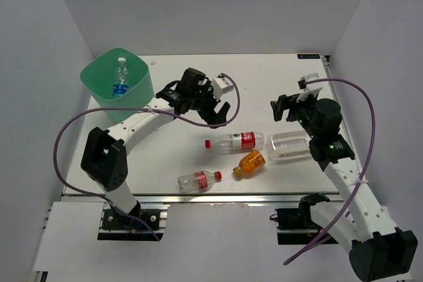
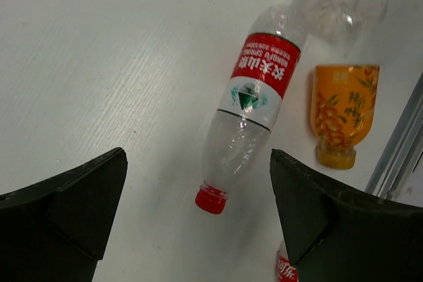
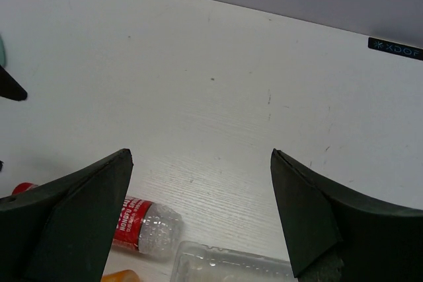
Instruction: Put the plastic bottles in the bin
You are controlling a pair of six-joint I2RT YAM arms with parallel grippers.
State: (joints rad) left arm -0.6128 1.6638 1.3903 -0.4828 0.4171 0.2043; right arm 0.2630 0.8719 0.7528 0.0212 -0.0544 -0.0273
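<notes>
My left gripper should move down and to the right in the top view, onto the white label of the red-capped bottle, because its fingers are over the bottle's neck end.
The mint-green bin [image 1: 98,97] stands at the far left with a blue-labelled bottle [image 1: 120,80] upright inside it. Four bottles lie on the table. They are a red-labelled one with a red cap [image 1: 236,141] [image 2: 254,107], a wide clear one [image 1: 289,145] [image 3: 231,265] with a yellow-green label, an orange-filled one [image 1: 250,163] [image 2: 344,113], and a red-labelled cola one [image 1: 198,180] near the front edge. My left gripper [image 1: 220,115] [image 2: 198,156] is open and empty, above the red-capped bottle's neck end. My right gripper [image 1: 283,107] [image 3: 200,153] is open and empty, behind the clear bottle.
White walls enclose the table on the left, back and right. The table's front edge runs just below the cola bottle. A purple cable loops off each arm. The left arm's links stretch from its base past the front of the bin.
</notes>
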